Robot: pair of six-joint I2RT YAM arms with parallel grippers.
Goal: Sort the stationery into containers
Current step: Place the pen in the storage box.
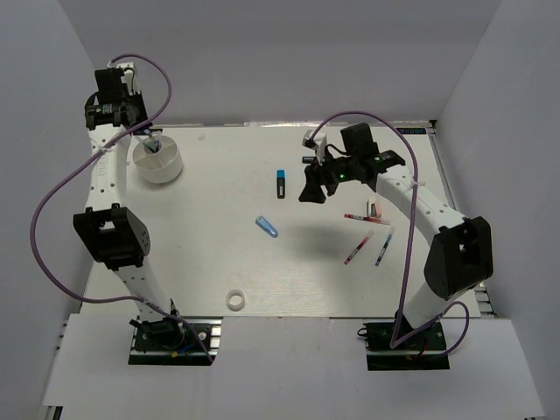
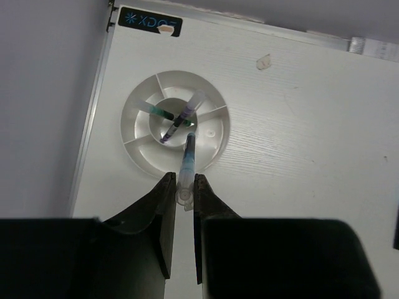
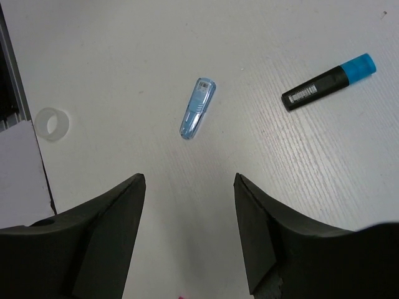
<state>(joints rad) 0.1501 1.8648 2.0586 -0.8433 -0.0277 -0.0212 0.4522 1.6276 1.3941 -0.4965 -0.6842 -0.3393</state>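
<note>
The tub's middle section (image 1: 154, 149) (image 2: 173, 124) is open below my left gripper, so my left gripper will next lower the blue pen toward that opening and release it there.
In the left wrist view my left gripper (image 2: 184, 182) is shut on a blue pen (image 2: 187, 156) that points down at the white round tub (image 2: 138, 128). A teal pen (image 2: 157, 111) and a dark pen (image 2: 184, 116) stand in the tub's middle compartment. From above, the left gripper (image 1: 150, 138) hangs over the tub (image 1: 171, 170) at the back left. My right gripper (image 3: 190, 180) is open and holds nothing, above bare table. Ahead of it lie a translucent blue tube (image 3: 198, 108), a black marker with a blue end (image 3: 328, 81) and a white tape ring (image 3: 51, 123).
Seen from above, the right gripper (image 1: 313, 188) is right of centre, with the marker (image 1: 281, 184), tube (image 1: 267, 226) and tape ring (image 1: 234, 300) to its left. A red pen (image 1: 360, 216), a pink pen (image 1: 357, 250) and a blue pen (image 1: 383, 248) lie beside the right arm. Purple cables loop over both arms.
</note>
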